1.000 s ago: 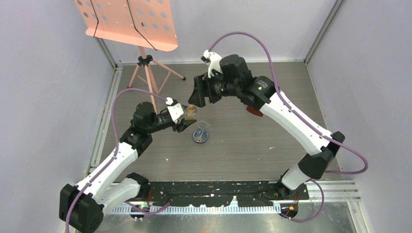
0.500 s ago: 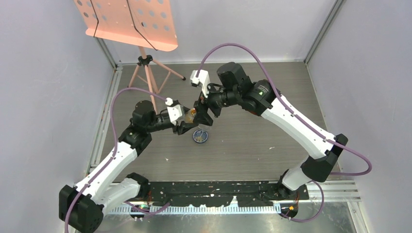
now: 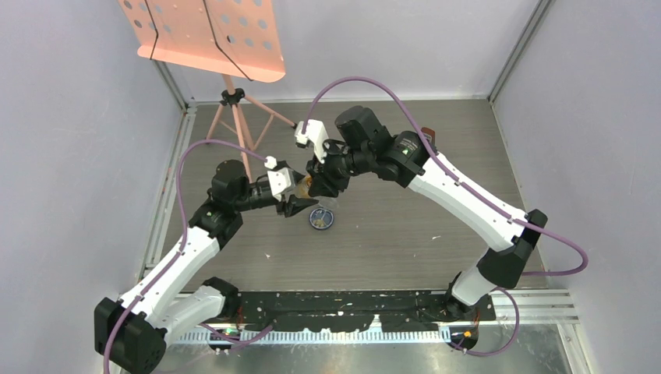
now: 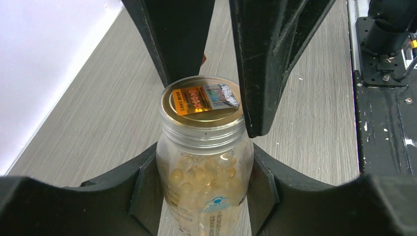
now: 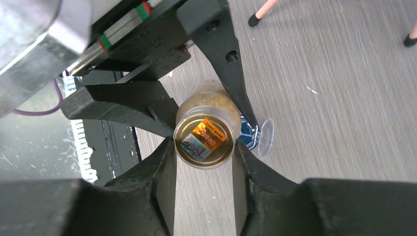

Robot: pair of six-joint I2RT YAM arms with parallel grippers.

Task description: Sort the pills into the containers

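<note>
The right gripper's fingers are already on both sides of the bottle's opening (image 4: 202, 105), so my left gripper next needs to carry the amber bottle (image 4: 204, 162) slightly outward and release its body to the right gripper.
My left gripper (image 3: 298, 195) is shut on the body of the amber bottle (image 4: 204, 162) and holds it above the table. Many yellowish pills (image 4: 201, 174) fill the bottle. Its mouth is covered by a gold seal with an orange-and-white sticker (image 5: 205, 140). My right gripper (image 5: 202, 143) has come in from above, and its fingers (image 4: 265, 73) press against both sides of the bottle's mouth. The blue dish (image 3: 321, 220) lies on the table just below the bottle, with a few tan bits in it. It also shows in the right wrist view (image 5: 248, 135), mostly hidden.
A clear round lid (image 5: 266, 137) leans on the dish's far side. A pink music stand (image 3: 210, 35) on tripod legs (image 3: 234, 117) stands at the back left. A black strip (image 3: 351, 300) runs along the near edge. Walls close in on the left, back and right.
My right gripper swung down and left from the back, closed in and now sits around the bottle's mouth. My left gripper has kept the bottle nearly still.
</note>
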